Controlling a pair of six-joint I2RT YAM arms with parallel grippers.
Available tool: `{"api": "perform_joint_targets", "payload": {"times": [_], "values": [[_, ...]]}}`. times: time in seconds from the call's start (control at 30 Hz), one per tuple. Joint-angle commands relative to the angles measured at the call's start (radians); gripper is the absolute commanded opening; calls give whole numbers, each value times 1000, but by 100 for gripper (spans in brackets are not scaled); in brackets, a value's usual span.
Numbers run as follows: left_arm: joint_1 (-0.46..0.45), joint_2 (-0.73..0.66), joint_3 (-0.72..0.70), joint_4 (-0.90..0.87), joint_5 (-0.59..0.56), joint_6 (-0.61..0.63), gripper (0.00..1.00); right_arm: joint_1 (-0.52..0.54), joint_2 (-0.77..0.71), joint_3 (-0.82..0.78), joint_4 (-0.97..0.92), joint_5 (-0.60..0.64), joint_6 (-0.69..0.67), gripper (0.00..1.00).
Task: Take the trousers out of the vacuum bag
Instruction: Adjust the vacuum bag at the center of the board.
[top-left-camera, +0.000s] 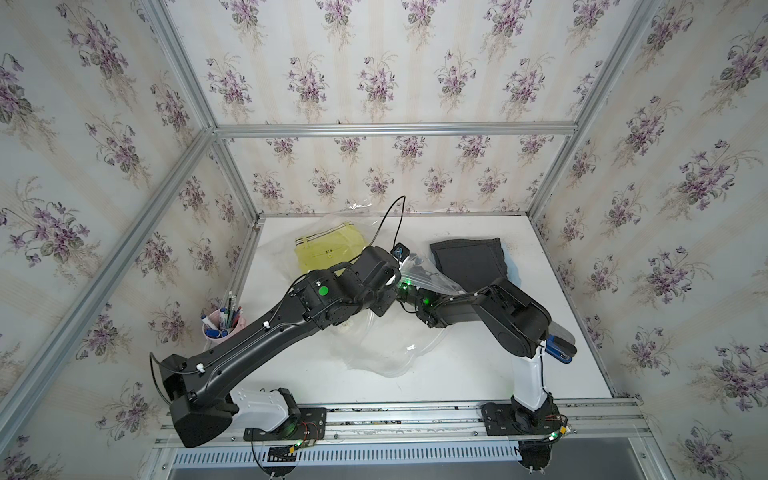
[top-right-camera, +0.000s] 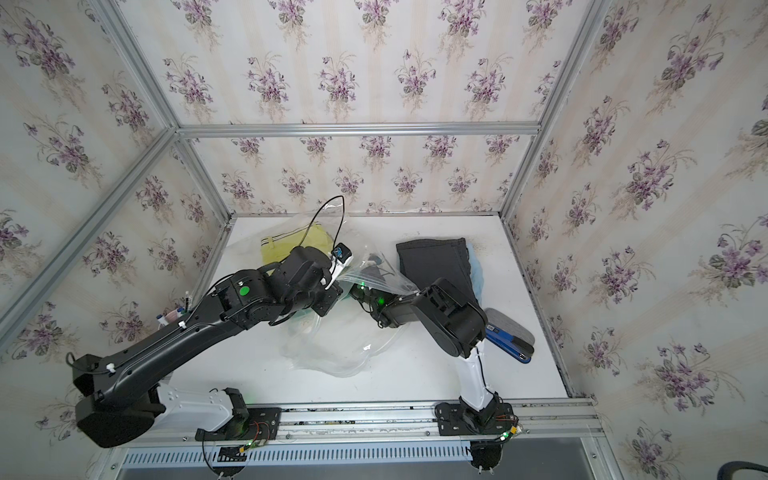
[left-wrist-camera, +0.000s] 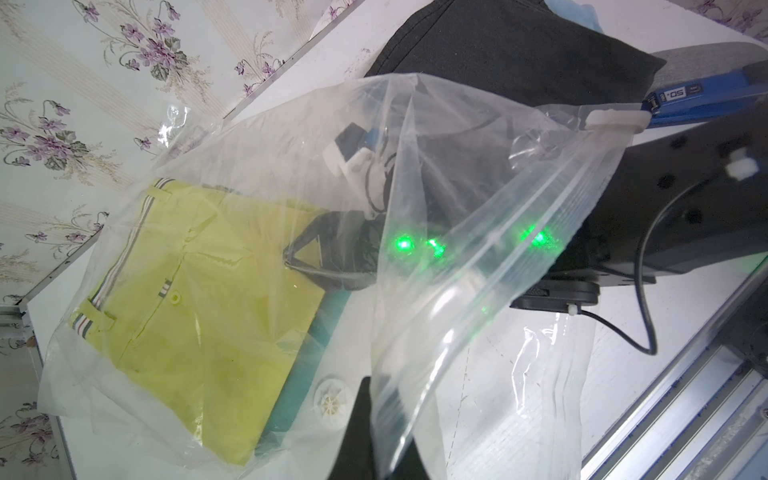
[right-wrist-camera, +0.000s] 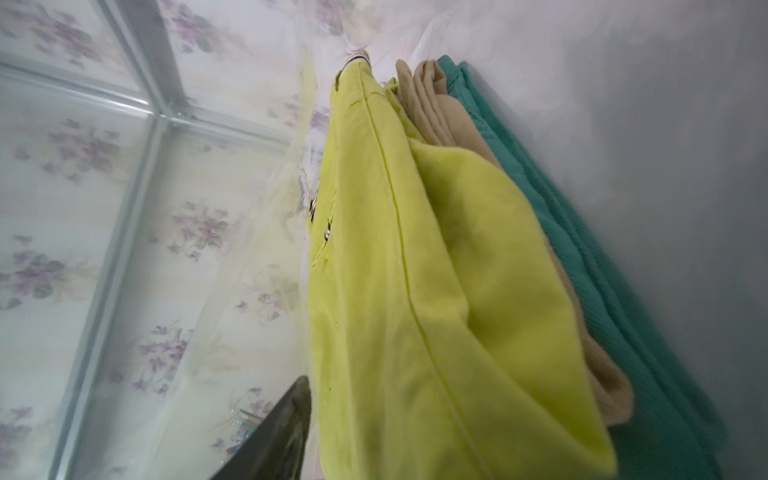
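My right gripper should stay inside the bag and close on the yellow-green trousers' edge (right-wrist-camera: 456, 452), as one finger is clear and cloth hides the other.
The vacuum bag (top-left-camera: 382, 353) (top-right-camera: 332, 353) lies crinkled across the table's middle, its mouth lifted. My left gripper (left-wrist-camera: 382, 399) is shut on the bag's film near the zip strip (left-wrist-camera: 552, 199); the white slider (left-wrist-camera: 615, 118) sits at the far end. Inside lie yellow-green trousers (top-left-camera: 328, 253) (left-wrist-camera: 199, 299) (right-wrist-camera: 415, 291), over tan trousers (right-wrist-camera: 440, 112) and teal trousers (right-wrist-camera: 582, 249). My right gripper (right-wrist-camera: 374, 399) (left-wrist-camera: 307, 253) reaches inside the bag, open, at the yellow-green trousers' edge. One finger (right-wrist-camera: 291, 419) shows; cloth hides its partner. Black trousers (top-left-camera: 469, 259) (top-right-camera: 436, 262) lie outside over light blue trousers (top-right-camera: 478, 270).
A pink cup of pens (top-left-camera: 222, 324) stands at the table's left edge. A blue-handled tool (top-left-camera: 559, 347) (top-right-camera: 511, 340) lies on a grey pad by the right arm's elbow. Wallpapered walls and aluminium posts close in three sides. The bag's round valve (left-wrist-camera: 330, 401) faces up.
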Motion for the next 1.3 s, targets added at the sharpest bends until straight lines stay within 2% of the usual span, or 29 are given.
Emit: {"api": "perform_joint_targets", "payload": {"times": [0.0, 0.23, 0.33, 0.4, 0.5, 0.53, 0.57, 0.7, 0.73, 0.93, 1.03, 1.27], "values": [[2, 0, 6, 13, 0, 2, 3, 0, 29, 30, -21, 0, 10, 62], [1, 5, 4, 16, 3, 3, 3, 0, 119, 143, -9, -47, 3, 61], [4, 10, 6, 12, 3, -1, 4, 1, 159, 202, 15, -71, 2, 45], [6, 9, 8, 12, 4, -6, 8, 1, 165, 228, 21, -91, -10, 32], [16, 2, 8, 15, 18, -12, 23, 2, 132, 205, 98, -130, -27, 10], [24, -2, 9, 16, 29, -14, 33, 2, 114, 189, 129, -147, -35, 3], [34, -7, 9, 19, 43, -17, 50, 2, 95, 176, 149, -166, -45, 0], [56, -35, 5, 33, 84, -30, 92, 2, 19, 116, 214, -217, -50, 0], [57, -43, 7, 33, 89, -36, 99, 3, 1, 96, 236, -229, -41, 0], [55, -104, 22, 15, 79, -136, 100, 6, -104, -9, 335, -324, -2, 0], [57, -138, 11, -40, -3, -253, 100, 6, -166, -84, 357, -337, 2, 0], [68, -262, -155, -182, -144, -606, 100, 4, -255, -217, 320, -337, -31, 0]]}}
